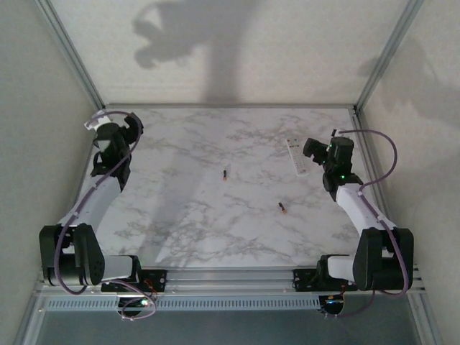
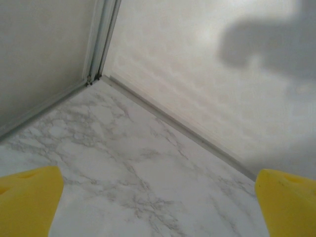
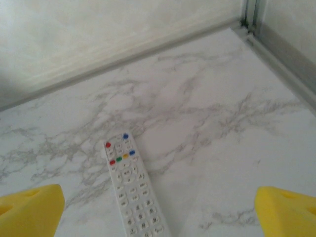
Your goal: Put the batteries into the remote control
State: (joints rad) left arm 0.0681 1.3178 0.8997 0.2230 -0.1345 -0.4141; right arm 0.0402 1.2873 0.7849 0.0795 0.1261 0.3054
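Next, my right gripper lowers over the number buttons of the white remote [image 1: 297, 159] [image 3: 141, 216], since the remote's slim body fits crosswise between my fingers there.
The remote control [image 1: 296, 156] is slim and white and lies button-face up at the back right of the marble table. Its coloured buttons point toward the back wall. My right gripper [image 1: 312, 149] hovers just right of it, open. In the right wrist view the remote control [image 3: 131, 192] lies below and between the yellow fingertips [image 3: 30, 210], left of centre and untouched. Two batteries lie loose: one [image 1: 225, 175] near the table's middle, the other [image 1: 283, 208] nearer the front right. My left gripper [image 1: 123, 128] is at the back left, open over bare marble [image 2: 158, 202], far from both.
Metal frame posts [image 1: 72, 54] and white walls close the table in on the left, right and back. The back-left corner post [image 2: 101, 39] is close ahead of the left gripper. The back-right corner [image 3: 249, 19] lies beyond the remote.
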